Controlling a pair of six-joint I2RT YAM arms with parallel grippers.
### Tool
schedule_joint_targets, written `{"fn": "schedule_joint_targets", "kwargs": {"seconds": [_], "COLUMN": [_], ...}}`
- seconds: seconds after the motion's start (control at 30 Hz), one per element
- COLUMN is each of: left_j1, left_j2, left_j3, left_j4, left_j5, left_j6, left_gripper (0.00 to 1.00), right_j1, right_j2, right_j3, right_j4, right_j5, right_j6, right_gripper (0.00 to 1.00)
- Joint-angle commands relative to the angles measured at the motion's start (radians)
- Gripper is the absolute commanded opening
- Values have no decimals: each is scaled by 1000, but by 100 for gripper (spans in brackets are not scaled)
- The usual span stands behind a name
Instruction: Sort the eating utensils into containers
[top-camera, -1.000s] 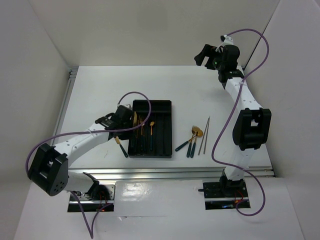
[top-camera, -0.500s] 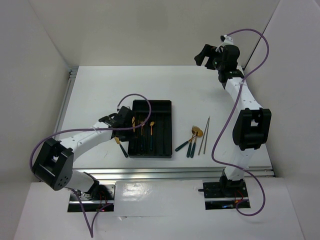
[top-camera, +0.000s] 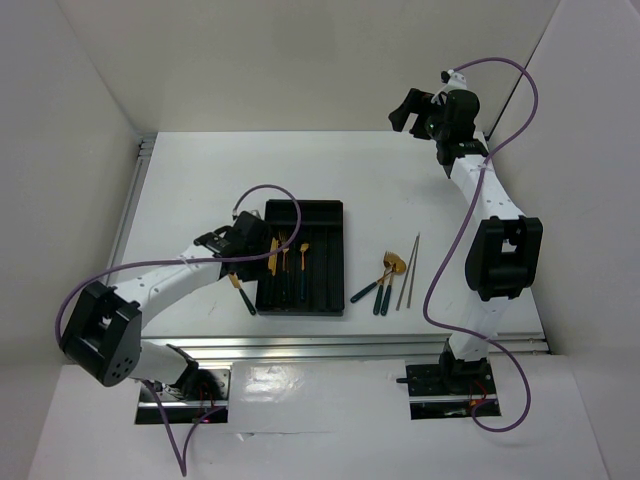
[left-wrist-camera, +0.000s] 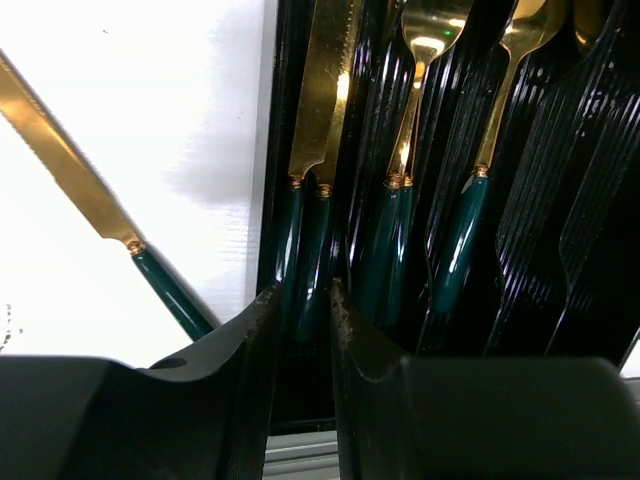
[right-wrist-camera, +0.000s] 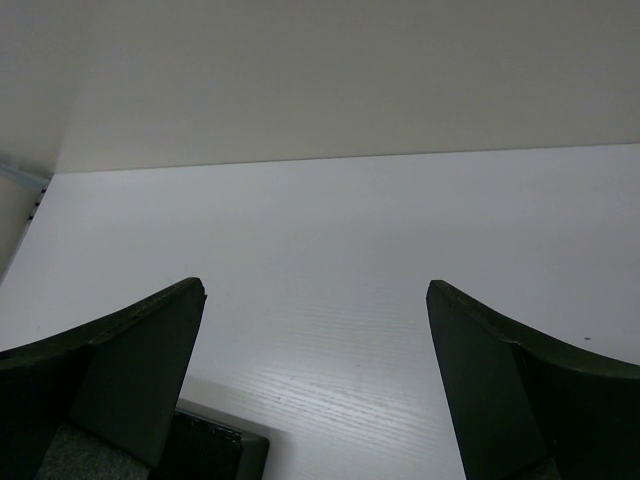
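Observation:
I will next raise my left gripper past the tray's edge, turn it along the knife and lower it onto its teal handle, because that knife still lies slanted outside the tray.
The black tray (top-camera: 328, 270) lies mid-table, its ribbed compartments (left-wrist-camera: 590, 200) filling the left wrist view. My left gripper (top-camera: 260, 250) (left-wrist-camera: 305, 300) hangs low over the tray's leftmost compartment, open by a narrow gap. A gold-bladed knife with a teal handle (left-wrist-camera: 303, 230) (top-camera: 272, 256) lies in that compartment, its handle end between my fingertips. Other teal-handled utensils (left-wrist-camera: 462, 225) (top-camera: 302, 258) lie in the neighbouring compartments. Another knife (top-camera: 243, 293) (left-wrist-camera: 75, 175) lies on the table left of the tray. My right gripper (top-camera: 405, 108) (right-wrist-camera: 315, 287) is raised at the back right, wide open and holding nothing.
Right of the tray, a few teal-handled utensils (top-camera: 376, 287) with gold heads lie together, with two thin chopsticks (top-camera: 408, 270) beside them. A metal rail (top-camera: 340, 345) runs along the table's near edge. White walls enclose the table.
My left gripper has stayed over the tray's left compartment and its jaws have parted a little. The knife now lies flat in that compartment. The right arm has not moved.

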Motion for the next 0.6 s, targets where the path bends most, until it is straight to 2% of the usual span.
{"fn": "schedule_joint_targets", "kwargs": {"seconds": [0.0, 0.17, 0.33, 0.4, 0.5, 0.57], "left_j1": [-1, -1, 70, 114, 151, 160], "left_j2": [-57, -160, -281, -304, -271, -189], "left_j3": [47, 38, -28, -59, -82, -82], "left_j4": [-16, -74, -119, -107, -122, -131], "left_j5": [-40, -134, -178, -178, -155, -145], "left_j6": [-13, -64, -128, -139, -180, -208], "left_gripper": [33, 42, 48, 56, 58, 53], "right_j1": [-6, -6, -6, -6, -6, -6], "right_j2": [-27, -27, -27, -27, -27, -27], "right_j3": [33, 33, 33, 33, 33, 33], "right_j4": [27, 27, 27, 27, 27, 27], "right_j5": [5, 5, -4, -5, -14, -14], "right_j6": [-12, -12, -12, -12, -12, -12], "right_gripper": [100, 100, 100, 100, 100, 100]}}
